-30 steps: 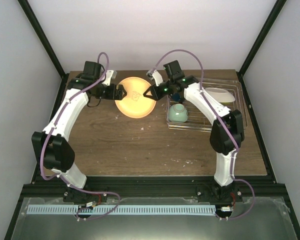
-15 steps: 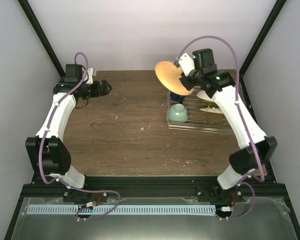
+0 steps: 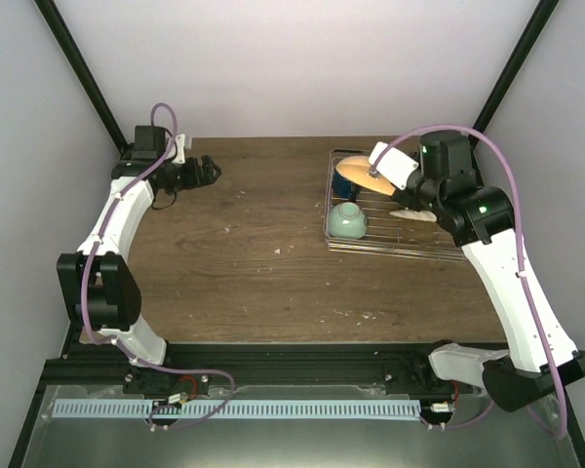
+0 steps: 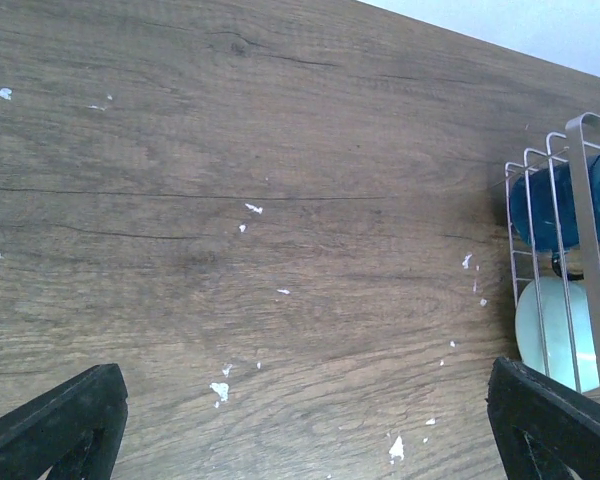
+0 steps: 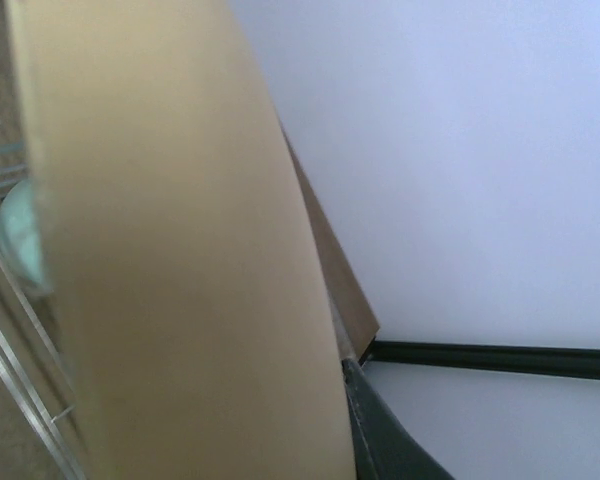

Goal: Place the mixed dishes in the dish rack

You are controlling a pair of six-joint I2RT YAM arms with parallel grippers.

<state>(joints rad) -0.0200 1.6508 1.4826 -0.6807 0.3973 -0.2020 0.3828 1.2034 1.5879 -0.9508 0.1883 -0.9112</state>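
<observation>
My right gripper moves back and down over the rack's near wires beside the mint-green bowl (image 3: 347, 221) next and releases the tan-orange plate there, because those wires stand bare.
My right gripper (image 3: 374, 175) is shut on the rim of a tan-orange plate (image 3: 355, 175) and holds it tilted over the far left corner of the wire dish rack (image 3: 439, 246). In the right wrist view the plate's underside (image 5: 180, 260) fills the left side, with one dark finger (image 5: 380, 440) against it. A mint-green bowl (image 3: 347, 221) sits in the rack's near left corner, and a pale plate (image 3: 412, 213) lies further right. My left gripper (image 3: 207, 174) is open and empty over bare table at the far left. Its view shows the dark blue mug (image 4: 560, 205) and the bowl (image 4: 555, 330) inside the rack (image 4: 536, 250).
The wooden table (image 3: 244, 263) carries small white crumbs (image 4: 220, 390). Black frame posts stand at the back corners, with pale walls around. The right arm's links hang over the rack's right side.
One second ago both grippers were at the plate above the table. The right gripper lifted it and carried it right to the rack, now higher. The left gripper drew back left.
</observation>
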